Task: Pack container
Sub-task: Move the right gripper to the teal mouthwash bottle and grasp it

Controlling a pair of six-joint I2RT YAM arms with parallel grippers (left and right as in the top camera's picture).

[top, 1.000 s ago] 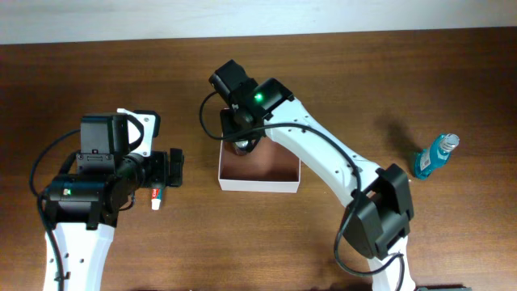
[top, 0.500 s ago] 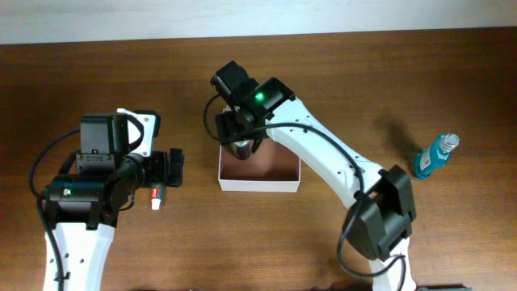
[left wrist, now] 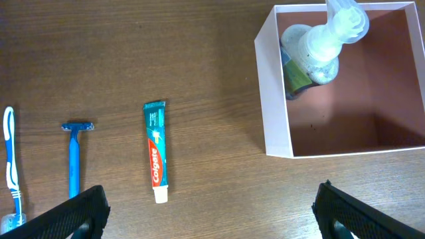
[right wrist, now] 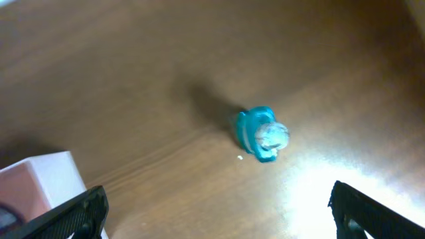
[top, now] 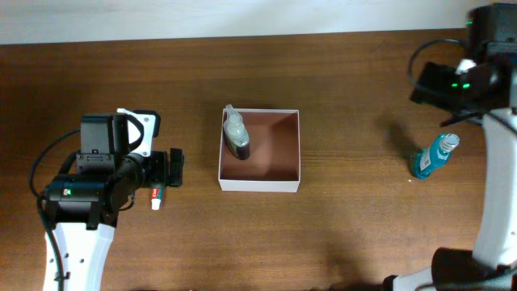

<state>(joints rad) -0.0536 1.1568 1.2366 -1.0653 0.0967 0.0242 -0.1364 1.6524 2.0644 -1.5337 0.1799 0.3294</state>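
Observation:
The blue bottle (top: 449,142) is standing upright outside the container (top: 258,185), so my open right gripper will next move down from high above onto the upper end of the bottle.
The container (top: 258,185), a shallow white-walled box with a reddish-brown inside, stands mid-table. A small pump bottle (top: 236,136) with a clear top stands upright in its left part, also seen in the left wrist view as the pump bottle (left wrist: 317,48) inside the container (left wrist: 272,99). A blue bottle (top: 434,155) stands upright at the right. My left gripper (left wrist: 212,212) is open and empty over bare wood left of the container. High above the blue bottle (right wrist: 262,135), my right gripper (right wrist: 219,212) is open and empty.
A toothpaste tube (left wrist: 156,159), a blue razor (left wrist: 73,159) and a toothbrush (left wrist: 10,166) lie in a row left of the container. The toothpaste tube (top: 156,198) shows beside my left arm. A container corner (right wrist: 40,179) edges the right wrist view.
My right gripper opened, left the pump bottle in the container, and the arm swung away to the far right, above the blue bottle. The left arm has not moved.

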